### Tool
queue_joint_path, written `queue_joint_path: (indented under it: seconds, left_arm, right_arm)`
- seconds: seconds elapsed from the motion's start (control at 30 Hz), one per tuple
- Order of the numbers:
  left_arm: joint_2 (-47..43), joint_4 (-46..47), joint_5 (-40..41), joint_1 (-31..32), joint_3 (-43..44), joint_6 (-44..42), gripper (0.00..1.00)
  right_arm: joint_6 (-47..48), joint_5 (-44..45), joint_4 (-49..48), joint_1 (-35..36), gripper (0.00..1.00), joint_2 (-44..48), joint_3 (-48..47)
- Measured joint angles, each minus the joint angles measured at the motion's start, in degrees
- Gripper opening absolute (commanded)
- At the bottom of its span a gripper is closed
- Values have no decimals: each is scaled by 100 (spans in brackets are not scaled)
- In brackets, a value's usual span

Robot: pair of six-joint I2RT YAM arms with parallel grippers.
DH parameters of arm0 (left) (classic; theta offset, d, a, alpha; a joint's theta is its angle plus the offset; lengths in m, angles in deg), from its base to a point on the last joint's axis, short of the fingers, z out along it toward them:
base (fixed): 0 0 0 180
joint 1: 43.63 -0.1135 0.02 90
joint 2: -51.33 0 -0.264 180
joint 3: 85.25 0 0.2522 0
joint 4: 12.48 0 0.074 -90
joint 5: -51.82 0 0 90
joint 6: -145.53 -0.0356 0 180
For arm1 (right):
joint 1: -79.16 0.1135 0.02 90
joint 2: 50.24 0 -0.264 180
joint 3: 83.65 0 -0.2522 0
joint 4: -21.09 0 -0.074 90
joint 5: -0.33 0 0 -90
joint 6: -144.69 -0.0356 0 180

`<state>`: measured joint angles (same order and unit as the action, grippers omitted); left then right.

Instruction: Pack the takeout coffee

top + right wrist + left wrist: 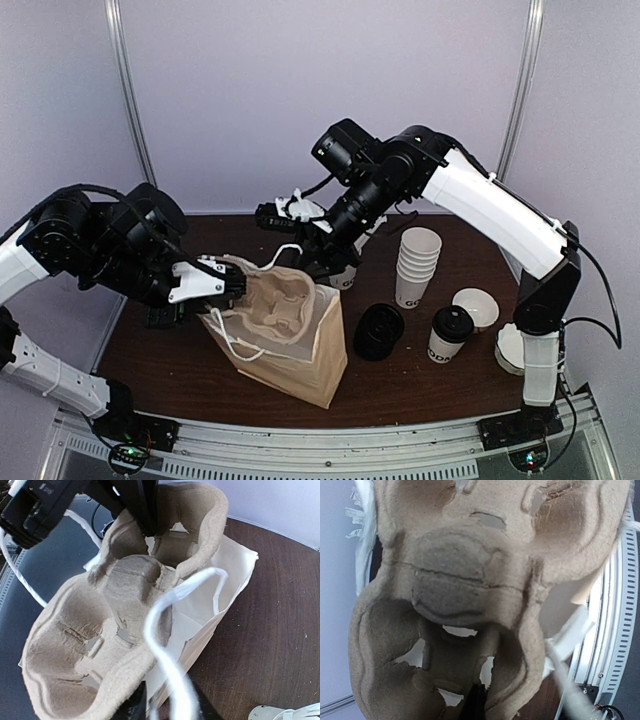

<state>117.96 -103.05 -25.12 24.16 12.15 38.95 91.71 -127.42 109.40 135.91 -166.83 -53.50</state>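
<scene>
I should lower the protruding carrier into the bag and then let it go. The bag's opening is below my left gripper and to its right in the top view, so I should lower it that way.
The takeout coffee (pixel 450 335), a white printed cup with a black dome lid, stands on the table right of centre, away from both grippers. A brown paper bag (pixel 300 355) stands open at front centre with a pulp cup carrier (pixel 278 303) tilted in its mouth. My left gripper (pixel 226 286) is shut on the carrier's left rim; the carrier (pixel 470 580) fills the left wrist view above my left gripper (pixel 475 705). My right gripper (pixel 322 258) is opening at the bag's far rim. In the right wrist view the bag (pixel 220 590), its white handle (pixel 165 645) and the carrier (pixel 115 605) show above my right gripper (pixel 167 707).
A stack of lidless white cups (pixel 416 265) stands behind the coffee. A stack of black lids (pixel 378 332) lies beside the bag. A lidless white cup (pixel 477 306) and white lids (pixel 510 350) sit at the right. The table's front edge runs just below the bag.
</scene>
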Motion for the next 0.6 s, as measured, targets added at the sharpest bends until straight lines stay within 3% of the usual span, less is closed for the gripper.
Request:
queue_joint_path:
  seconds: [0.1,0.4,0.6]
  left_arm:
    - [87,-4,-133,-61,-140,4,0]
    - [538,9,-374,-101,-225,-9,0]
    - [544,-44,-566,-107,-133,-184,0]
  right_arm:
    - [173,2,214,13,48,-9,0]
    - [531,63,721,188,55,-129,-9]
    - [608,304,765,181,52,-90,-17]
